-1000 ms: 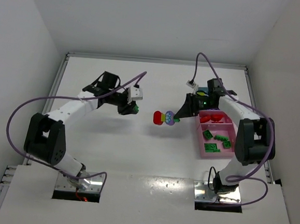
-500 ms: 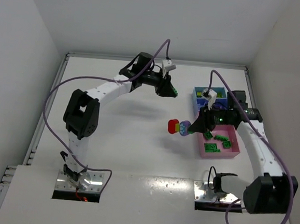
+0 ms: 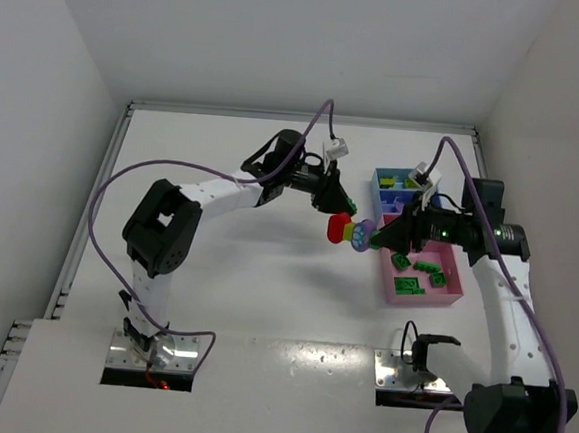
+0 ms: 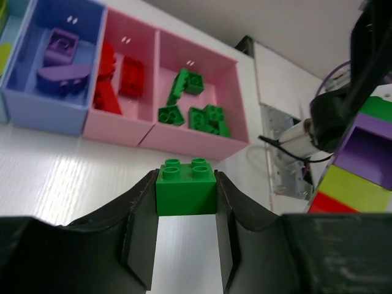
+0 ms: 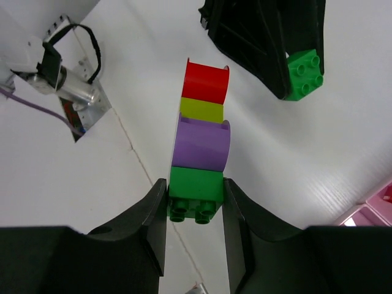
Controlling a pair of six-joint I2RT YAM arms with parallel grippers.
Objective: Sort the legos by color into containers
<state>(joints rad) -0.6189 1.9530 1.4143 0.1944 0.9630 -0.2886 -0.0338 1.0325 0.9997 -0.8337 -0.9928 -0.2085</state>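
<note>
My left gripper should move over the pink tray of green legos, which is below it and to its right in the top view, and let go of the matching lego there.
My left gripper (image 3: 335,199) is shut on a single green lego (image 4: 185,187), studs pointing away from the wrist, held above the table. My right gripper (image 3: 388,235) is shut on the green bottom brick (image 5: 195,195) of a lego stack (image 3: 353,232) of green, purple, yellow-green and red. The two grippers hang close together, with the red end of the stack just below the left gripper's tip. The containers stand in a row: a blue tray (image 4: 43,116) with purple legos, a pink tray (image 4: 116,130) with red ones, and a pink tray (image 3: 419,298) with green ones.
Purple cables (image 3: 105,197) loop off both arms. The trays stand along the table's right edge (image 3: 478,181), under the right arm. Two metal base plates (image 3: 153,356) sit at the near edge. White walls close in the table on three sides.
The left arm swung from the table's left side across to the middle right with its green lego. The right gripper carried the stack a little to the right, meeting it.
</note>
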